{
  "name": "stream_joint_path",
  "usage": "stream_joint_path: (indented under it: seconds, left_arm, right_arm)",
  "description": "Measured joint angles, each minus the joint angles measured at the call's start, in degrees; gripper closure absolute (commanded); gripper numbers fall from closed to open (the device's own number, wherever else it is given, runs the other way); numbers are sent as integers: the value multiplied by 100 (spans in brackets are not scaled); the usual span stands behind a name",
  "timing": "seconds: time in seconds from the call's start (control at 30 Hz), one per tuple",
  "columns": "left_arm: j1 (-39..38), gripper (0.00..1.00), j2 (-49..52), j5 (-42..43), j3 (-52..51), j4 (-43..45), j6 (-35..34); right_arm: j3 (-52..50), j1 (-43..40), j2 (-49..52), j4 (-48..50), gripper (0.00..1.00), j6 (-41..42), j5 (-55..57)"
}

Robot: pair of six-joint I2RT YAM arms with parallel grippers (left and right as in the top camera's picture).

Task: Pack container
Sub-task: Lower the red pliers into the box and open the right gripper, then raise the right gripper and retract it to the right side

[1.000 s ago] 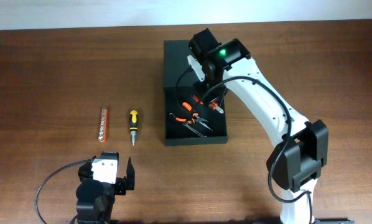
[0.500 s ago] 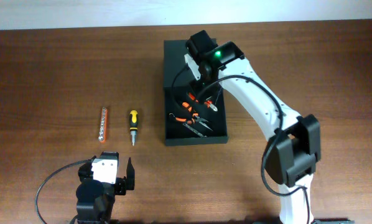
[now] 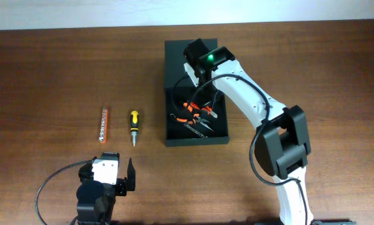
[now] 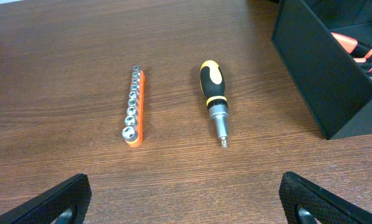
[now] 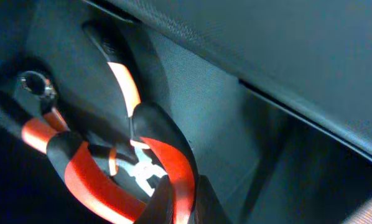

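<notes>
The pliers' red handle goes slightly farther down into the dark container (image 3: 174, 62) with my right gripper next, before my right gripper releases it beside the other tools.
The dark container (image 3: 174, 62) lies open at mid-table, lid flap folded back, with orange-and-black pliers on its floor. My right gripper (image 3: 204, 103) reaches down into it and is shut on one handle of the red pliers (image 3: 190, 111). The right wrist view shows the fingers (image 5: 181, 202) clamped on the red pliers' handle (image 5: 80, 171) above the container's floor (image 5: 248, 130). My left gripper (image 3: 127, 178) rests open and empty near the front edge, seen wide apart in the left wrist view (image 4: 186, 205).
A yellow-and-black screwdriver (image 3: 134, 127) (image 4: 213, 99) and an orange rail of sockets (image 3: 103, 124) (image 4: 135, 107) lie side by side left of the container. The container's near wall (image 4: 316, 81) shows at the right of the left wrist view.
My right arm has swung left and lower inside the container, carrying the red pliers toward its floor. The left arm has not moved.
</notes>
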Motion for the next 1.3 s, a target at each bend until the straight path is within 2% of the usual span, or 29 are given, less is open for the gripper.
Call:
stream_joint_path:
  seconds: [0.57,0.77,0.83,1.03,1.2,1.3]
  left_arm:
    - [0,1,0,0,0,0,2]
    - [0,1,0,0,0,0,0]
    - [0,1,0,0,0,2,0]
    - [0,1,0,0,0,0,2]
    - [0,1,0,0,0,0,0]
    - [-2,1,0,0,0,2,2]
  right_arm:
    - [-662,0,170,527,87,42,-74]
    - [-669,0,170,566,61,44,-131]
    - [-669,0,170,579,59,68,-131]
    - [-669,0,170,564,45,68,-131]
    - [-474,0,181,310,44,59,-144]
    - [140,0,205,31,40,59,-153]
